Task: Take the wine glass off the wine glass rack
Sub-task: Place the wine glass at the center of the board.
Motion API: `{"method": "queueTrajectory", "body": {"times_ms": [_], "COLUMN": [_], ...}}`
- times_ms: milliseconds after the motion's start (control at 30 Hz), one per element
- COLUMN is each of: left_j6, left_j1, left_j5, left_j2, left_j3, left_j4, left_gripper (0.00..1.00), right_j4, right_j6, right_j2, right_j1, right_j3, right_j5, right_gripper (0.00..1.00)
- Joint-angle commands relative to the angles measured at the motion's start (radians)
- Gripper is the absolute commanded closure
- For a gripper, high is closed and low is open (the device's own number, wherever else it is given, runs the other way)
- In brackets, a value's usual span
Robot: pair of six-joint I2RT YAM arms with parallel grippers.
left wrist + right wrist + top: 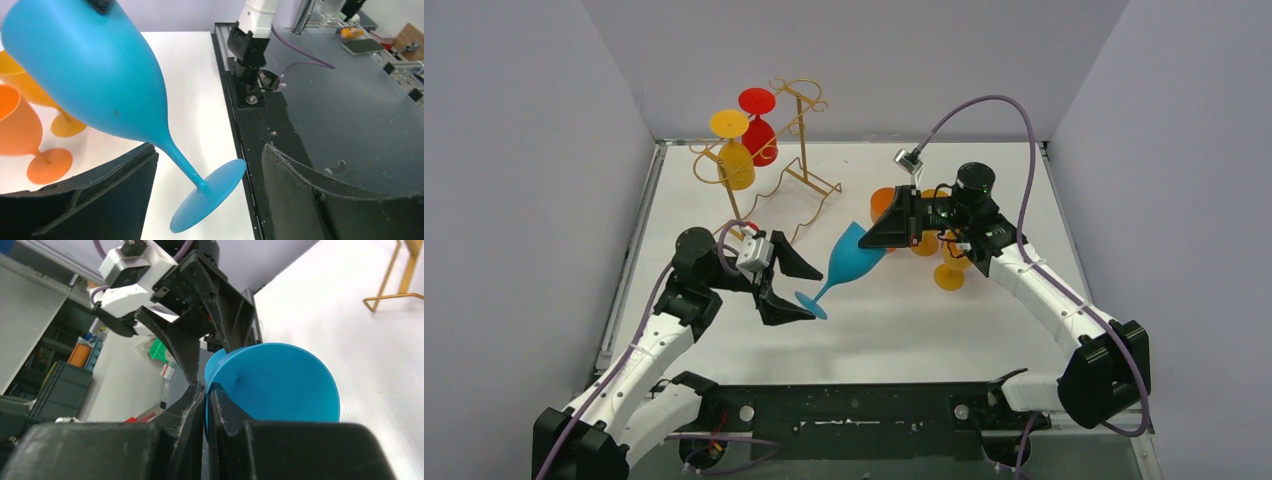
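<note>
The right gripper turns downward and lowers to the bare tabletop (911,277) beside the yellow glasses next to release the blue glass, because it still hangs tilted.
A blue wine glass (852,255) hangs tilted above the table's middle, bowl to the upper right and foot to the lower left. My right gripper (876,236) is shut on the bowl's rim, with the thin blue wall pinched between its fingers (220,405). My left gripper (810,293) is open, its jaws standing apart on either side of the stem and foot (207,202) without touching them. The gold wire wine glass rack (802,150) stands at the back left, and part of its base (400,275) shows in the right wrist view.
A yellow glass (734,155) and a red glass (759,130) hang upside down on the rack. Orange (882,203) and yellow (951,270) glasses stand on the table under the right arm. The table's black near edge (240,125) runs well in front of the blue foot.
</note>
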Motion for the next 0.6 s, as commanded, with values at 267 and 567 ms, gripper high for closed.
{"method": "queueTrajectory", "body": {"times_ms": [267,567], "left_j6": [0.050,-0.081], "left_j1": [0.038,0.041], "left_j5": [-0.302,-0.471], "left_j2": [-0.051,-0.069], "left_j3": [-0.034,-0.092], "left_j4": [-0.069,0.124], "left_gripper": [0.24,0.23], "right_j4": [-0.593,-0.710], "right_j6": [-0.483,-0.567], "right_j2": [-0.006,-0.018], "right_j1": [0.086,0.274], "right_j3": [0.154,0.137], "right_j5": [0.538,1.238], "right_gripper": [1.00,1.00]}}
